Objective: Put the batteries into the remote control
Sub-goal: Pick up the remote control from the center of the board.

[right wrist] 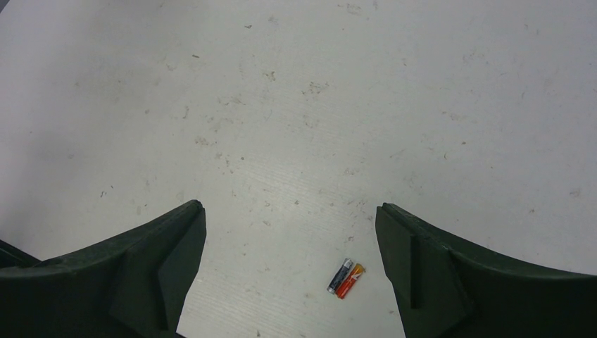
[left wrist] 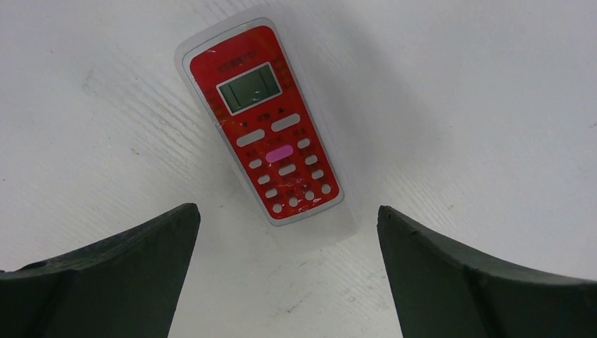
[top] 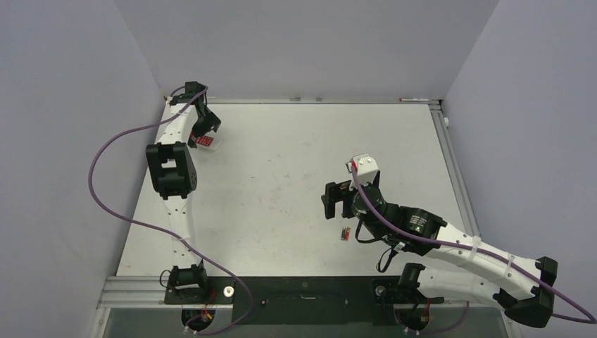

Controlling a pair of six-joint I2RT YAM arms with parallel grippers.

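Observation:
My left gripper has its fingers above the lower white end, so next it should move down and toward the display, onto the sides of the remote by the wide buttons.
The remote control [left wrist: 264, 123] lies flat on the table with its red button face and small display up; in the top view it [top: 205, 141] sits at the far left. My left gripper [left wrist: 287, 209] hovers over the remote's lower white end, open and empty; it shows in the top view [top: 205, 127] too. Two batteries [right wrist: 346, 279] lie side by side on the table, one dark, one red-orange; the top view shows them [top: 346, 234] near the front middle. My right gripper [right wrist: 290, 205] is open and empty above the table, just beyond the batteries [top: 336, 201].
Grey walls close in the white table [top: 296, 162] on the left, back and right. A metal rail [top: 450, 162] runs along the right edge. Purple cables [top: 105, 204] loop off both arms. A black mounting bar [top: 303, 289] lies along the near edge.

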